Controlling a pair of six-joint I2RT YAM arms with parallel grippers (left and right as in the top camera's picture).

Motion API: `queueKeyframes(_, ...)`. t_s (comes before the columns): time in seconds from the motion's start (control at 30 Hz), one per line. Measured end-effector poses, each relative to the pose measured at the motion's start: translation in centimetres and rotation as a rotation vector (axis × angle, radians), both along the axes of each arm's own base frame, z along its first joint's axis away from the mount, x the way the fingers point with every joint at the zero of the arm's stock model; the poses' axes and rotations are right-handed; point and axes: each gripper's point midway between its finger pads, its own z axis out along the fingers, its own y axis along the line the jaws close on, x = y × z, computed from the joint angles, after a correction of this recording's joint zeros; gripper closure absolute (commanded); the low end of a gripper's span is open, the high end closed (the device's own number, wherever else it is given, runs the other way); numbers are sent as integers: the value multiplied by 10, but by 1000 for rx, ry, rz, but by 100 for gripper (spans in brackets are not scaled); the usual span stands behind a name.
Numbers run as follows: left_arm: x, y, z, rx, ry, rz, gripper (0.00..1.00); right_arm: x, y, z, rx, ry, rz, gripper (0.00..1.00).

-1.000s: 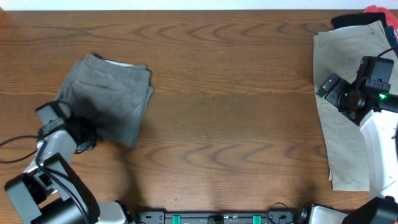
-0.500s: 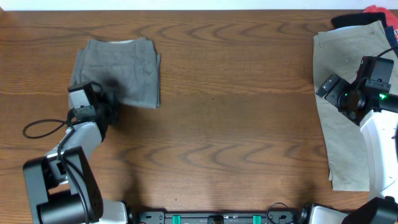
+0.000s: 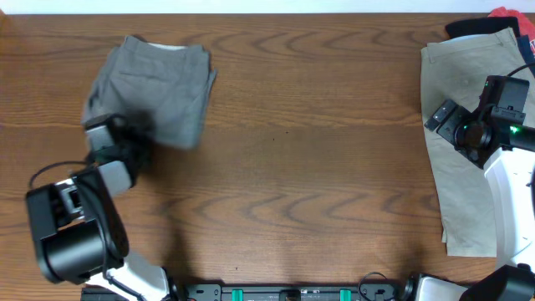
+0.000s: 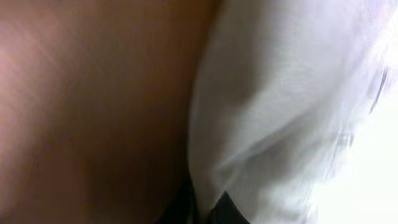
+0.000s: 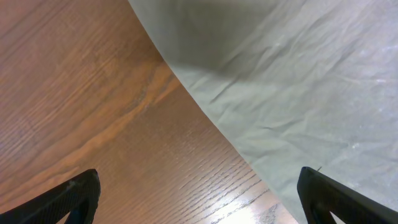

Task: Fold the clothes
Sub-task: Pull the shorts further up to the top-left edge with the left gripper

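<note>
Next, my left gripper slides the held fold outward toward the table's far edge and releases it, because bare wood still shows beyond the grey-green shorts [image 3: 155,88].
The folded grey-green shorts [image 3: 155,88] lie at the table's far left. My left gripper [image 3: 127,144] is at their near-left corner and is shut on the cloth. In the left wrist view the pale fabric [image 4: 280,106] fills the right side and runs down between the dark fingers [image 4: 200,210]. The larger tan shorts [image 3: 460,167] lie spread at the far right. My right gripper [image 3: 441,117] hovers open over their left edge. In the right wrist view the tan cloth [image 5: 292,81] lies ahead of the spread fingertips [image 5: 199,198], which are empty.
A black garment [image 3: 472,28] and a red one [image 3: 508,13] lie at the far right corner behind the tan shorts. The brown wooden table [image 3: 318,159] runs between the two piles. A black cable [image 3: 46,174] loops beside the left arm.
My left gripper has dragged the grey-green shorts away from the front edge toward the far side, then turned them slightly. The right arm has not moved.
</note>
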Motion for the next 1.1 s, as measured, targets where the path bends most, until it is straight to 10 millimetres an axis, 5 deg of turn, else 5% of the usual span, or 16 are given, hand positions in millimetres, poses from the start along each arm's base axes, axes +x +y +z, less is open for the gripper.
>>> queueKeyframes(0.2,-36,65,-3,-41,25,138,94,0,0,0,0,0,0,1)
queueKeyframes(0.47,-71,94,-4,-103,73,215,94,0,0,0,0,0,0,1)
queueKeyframes(0.73,-56,81,-1,-43,73,152,94,0,0,0,0,0,0,1)
queueKeyframes(1.1,9,-2,2,96,10,-22,94,0,0,0,0,0,0,1)
